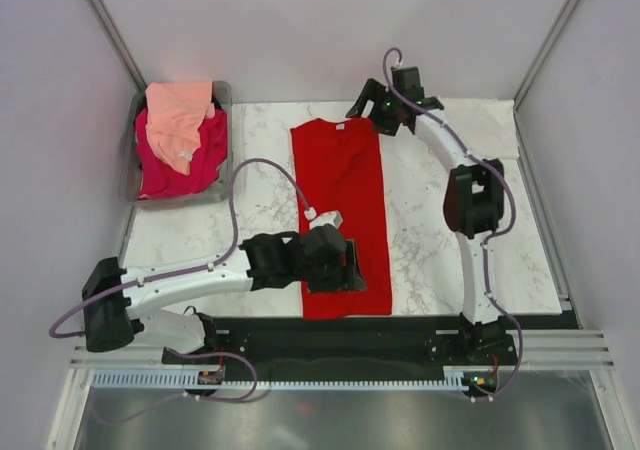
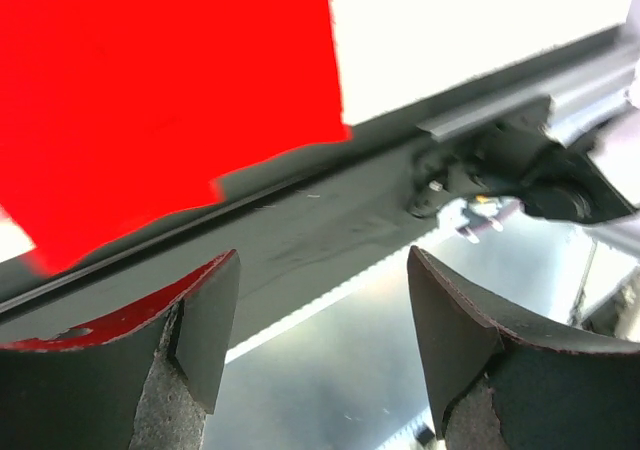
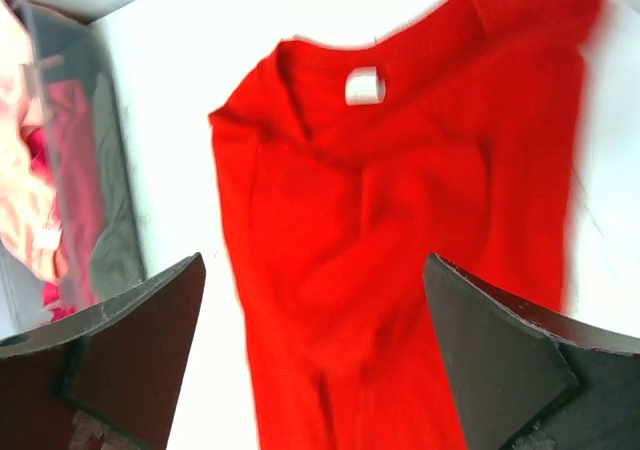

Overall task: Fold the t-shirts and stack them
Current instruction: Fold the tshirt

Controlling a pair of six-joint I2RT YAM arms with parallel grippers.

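I should next move my right gripper away from the flat collar and bring it back, then down onto the hem's corner away from the bin.
A bright red t-shirt (image 1: 340, 205) lies flat on the marble table as a long narrow strip, collar at the far end. Its white neck tag (image 3: 364, 87) shows in the right wrist view, where the shirt (image 3: 400, 220) fills the middle. My left gripper (image 1: 350, 268) hovers over the shirt's near end, open and empty (image 2: 315, 310); the shirt's hem (image 2: 170, 100) shows ahead of it. My right gripper (image 1: 368, 105) is beside the collar at the far end, open and empty (image 3: 315, 350). Magenta-pink (image 1: 195, 160) and peach (image 1: 180, 115) tees lie crumpled in a bin.
The clear plastic bin (image 1: 130, 170) stands at the table's back left, also in the right wrist view (image 3: 110, 200). A pale cream-white cloth (image 1: 485, 125) lies at the back right, under the right arm. A black rail (image 1: 400, 332) runs along the near edge.
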